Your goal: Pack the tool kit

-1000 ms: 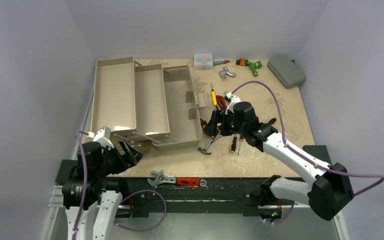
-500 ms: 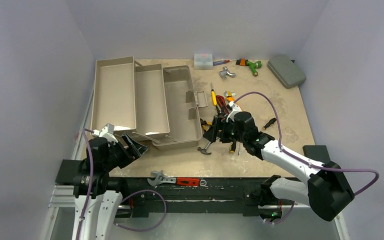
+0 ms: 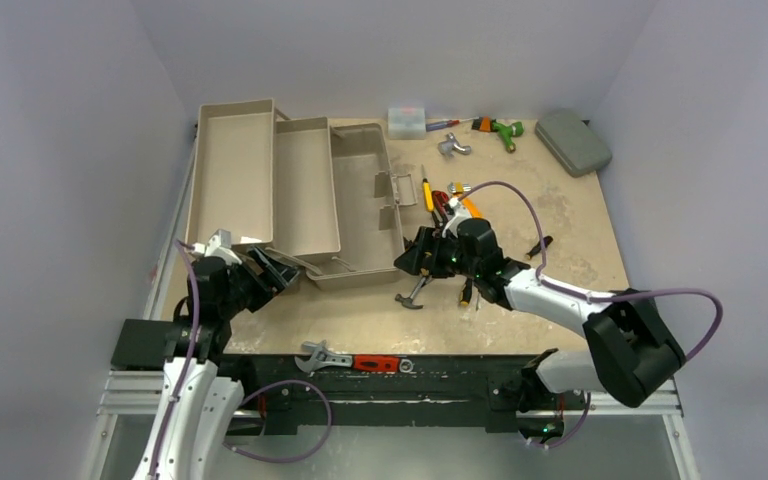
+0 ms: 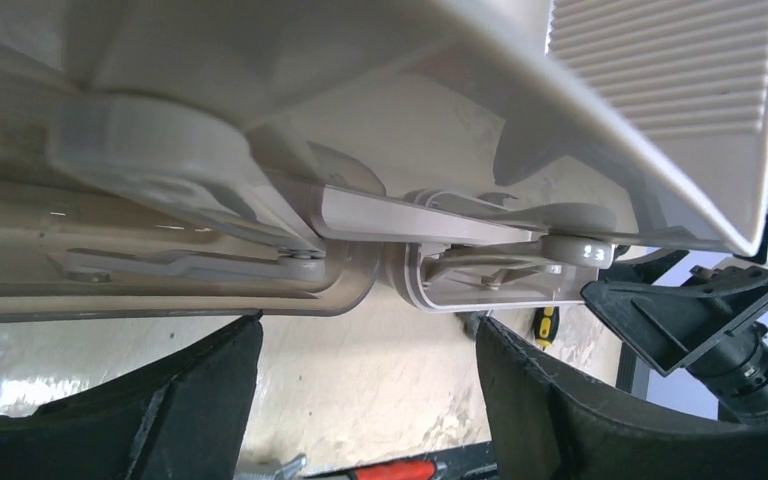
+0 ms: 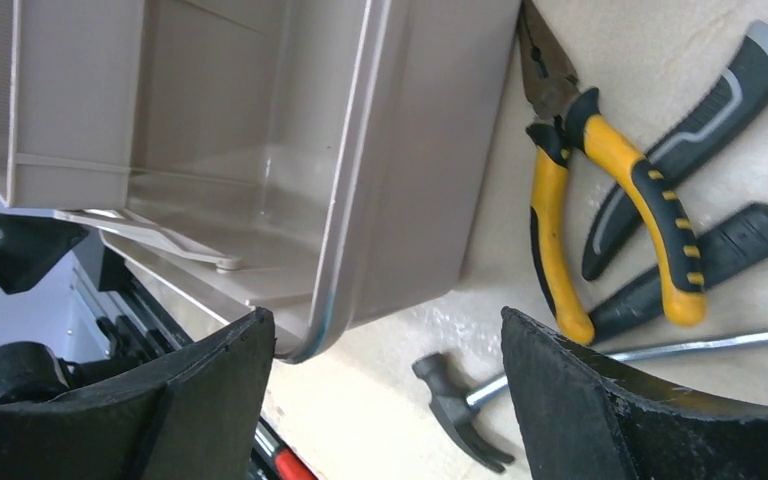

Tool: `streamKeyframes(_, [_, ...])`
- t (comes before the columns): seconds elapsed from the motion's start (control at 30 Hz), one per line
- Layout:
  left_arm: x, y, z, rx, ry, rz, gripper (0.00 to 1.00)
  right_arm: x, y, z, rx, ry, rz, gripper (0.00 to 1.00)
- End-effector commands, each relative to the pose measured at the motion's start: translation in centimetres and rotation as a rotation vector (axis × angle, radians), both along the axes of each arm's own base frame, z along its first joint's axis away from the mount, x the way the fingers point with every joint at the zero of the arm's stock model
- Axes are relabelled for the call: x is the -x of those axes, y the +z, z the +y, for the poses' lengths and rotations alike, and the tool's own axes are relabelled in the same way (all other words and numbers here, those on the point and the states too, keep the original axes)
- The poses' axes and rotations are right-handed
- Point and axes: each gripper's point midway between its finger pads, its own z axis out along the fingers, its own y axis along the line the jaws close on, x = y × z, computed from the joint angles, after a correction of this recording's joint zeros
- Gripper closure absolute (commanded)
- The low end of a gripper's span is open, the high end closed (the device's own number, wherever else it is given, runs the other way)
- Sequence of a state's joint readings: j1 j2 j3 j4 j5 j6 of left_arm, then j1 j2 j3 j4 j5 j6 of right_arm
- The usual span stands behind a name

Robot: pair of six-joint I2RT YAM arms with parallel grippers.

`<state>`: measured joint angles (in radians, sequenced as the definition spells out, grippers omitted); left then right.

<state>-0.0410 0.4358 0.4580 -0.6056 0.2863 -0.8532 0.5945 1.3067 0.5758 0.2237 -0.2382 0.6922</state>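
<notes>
My right gripper rises off the box corner next, then comes down onto the pliers' yellow handle farther from the box, since that handle lies raised across a black grip.
The beige toolbox (image 3: 360,200) lies open with two fold-out trays (image 3: 235,175) spread to the left. My left gripper (image 3: 282,270) is open at the box's near left end. In the left wrist view its fingers (image 4: 190,400) stand just below the tray hinge arms (image 4: 460,275), holding nothing. My right gripper (image 3: 412,262) is open at the box's near right corner. In the right wrist view that corner (image 5: 335,320) sits between the jaws, close to the left finger. A hammer (image 3: 415,290) (image 5: 460,410) and yellow pliers (image 5: 610,190) lie beside it.
A red-handled wrench (image 3: 350,358) lies at the table's front edge. Screwdrivers (image 3: 467,290) and pliers (image 3: 455,205) lie right of the box. A clear plastic box (image 3: 407,120), a green tool (image 3: 502,128) and a grey-green case (image 3: 572,142) are at the back.
The toolbox has slid and turned toward the far side. My left gripper moved forward to its near left end. My right gripper moved left to its near right corner.
</notes>
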Motion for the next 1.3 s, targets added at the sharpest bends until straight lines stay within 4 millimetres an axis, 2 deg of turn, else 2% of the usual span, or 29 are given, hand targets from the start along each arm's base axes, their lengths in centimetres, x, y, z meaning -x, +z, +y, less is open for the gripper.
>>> streamKeyframes(0.0, [-1.9, -2.2, 0.1, 0.006, 0.03, 0.049, 0.25, -1.3, 2.2, 2.2, -0.098, 0.024, -0.036, 0.2])
streamKeyframes(0.13, [-3.4, -2.0, 0.9, -0.048, 0.042, 0.024, 0.25, -1.9, 2.5, 2.9, -0.121, 0.022, -0.027, 0.21])
streamKeyframes(0.3, [-4.6, -0.2, 2.3, -0.149, 0.062, -0.002, 0.24, -2.2, 3.0, 3.5, -0.123, 0.041, -0.03, 0.21])
streamKeyframes(0.47, [-5.2, 2.3, 3.6, -0.233, 0.087, -0.036, 0.22, -1.3, 3.7, 6.2, -0.123, 0.168, -0.007, 0.26])
streamKeyframes(0.63, [-4.2, 5.0, 2.7, -0.228, 0.02, -0.075, 0.22, 0.3, 3.4, 8.6, -0.109, 0.233, 0.009, 0.28])
streamKeyframes(0.73, [-2.9, 6.4, 2.1, -0.231, -0.042, -0.097, 0.22, 0.3, 3.7, 8.4, -0.103, 0.219, 0.005, 0.28])
streamKeyframes(0.87, [-1.4, 7.8, 1.0, -0.217, -0.122, -0.122, 0.22, 0.3, 4.8, 7.1, -0.058, 0.176, -0.016, 0.21])
streamKeyframes(0.97, [-1.1, 8.2, -0.6, -0.17, -0.212, -0.143, 0.22, 0.2, 6.3, 4.9, 0.008, 0.116, -0.062, 0.18])
streamKeyframes(1.07, [-0.9, 7.9, -0.9, -0.188, -0.235, -0.125, 0.22, 0.5, 6.5, 1.8, 0.106, 0.035, -0.101, 0.17])
streamKeyframes(1.17, [-1.0, 8.6, -1.4, -0.214, -0.256, -0.156, 0.22, 0.6, 5.8, -2.1, 0.24, -0.052, -0.15, 0.17])
streamKeyframes(1.27, [-1.2, 9.2, -2.9, -0.243, -0.313, -0.179, 0.22, 0.8, 4.7, -5.3, 0.373, -0.103, -0.172, 0.22])
